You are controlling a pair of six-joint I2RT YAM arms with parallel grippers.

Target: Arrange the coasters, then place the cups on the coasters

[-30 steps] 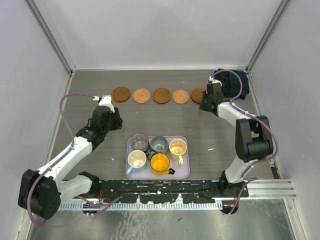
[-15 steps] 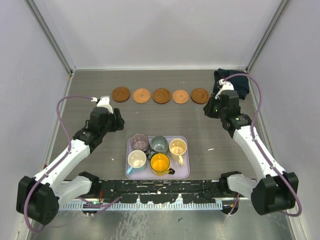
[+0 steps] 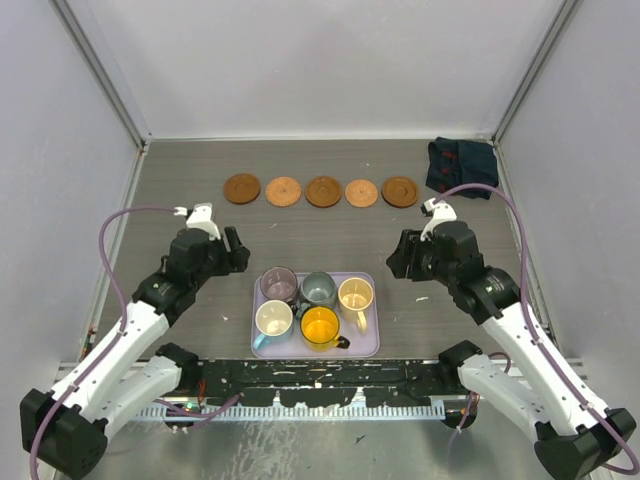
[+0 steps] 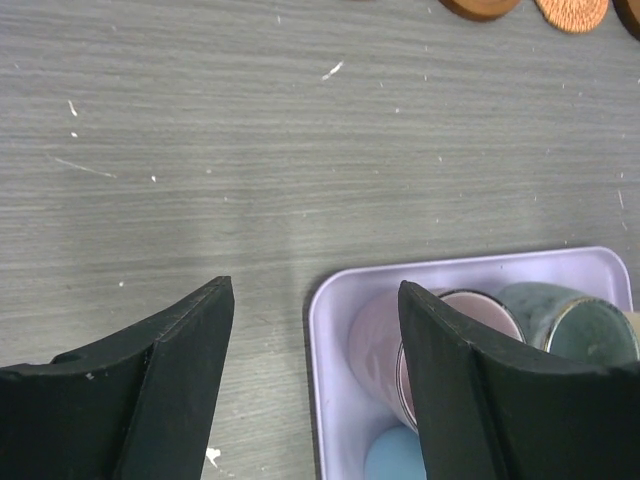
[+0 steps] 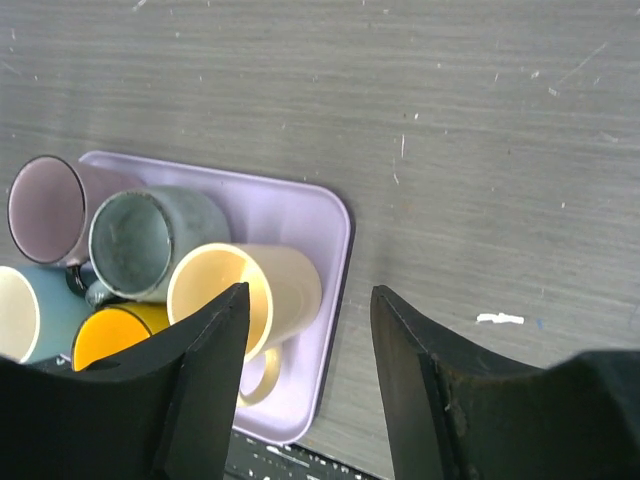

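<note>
The beige cup's handle sticks out clear of the other cups, so my right gripper will next go to the left in the top view, back and down onto it.
Several brown coasters [image 3: 323, 191] lie in a row across the far part of the table, all bare. Near the front, the cups stand together in a lavender tray [image 3: 367, 345]: purple [image 3: 278, 284], grey-teal [image 3: 319, 289], beige [image 3: 355, 295], cream-and-blue [image 3: 273, 320] and yellow-orange [image 3: 320, 326]. My left gripper [image 3: 236, 254] hangs open just left of the tray. In its wrist view the left gripper [image 4: 315, 288] frames the tray's corner and the purple cup [image 4: 375, 340]. My right gripper [image 3: 397, 259] is open to the right of the tray. The right wrist view shows the right gripper [image 5: 309, 291] above the beige cup [image 5: 290, 280]. Neither holds anything.
A dark blue cloth [image 3: 460, 165] lies crumpled in the back right corner. Grey walls close the table on three sides. A metal rail [image 3: 320, 400] with the arm bases runs along the near edge.
My right arm has left the rightmost coaster on the table and swung back toward the tray, its jaws opening. My left gripper has moved nearer the tray and opened wider.
</note>
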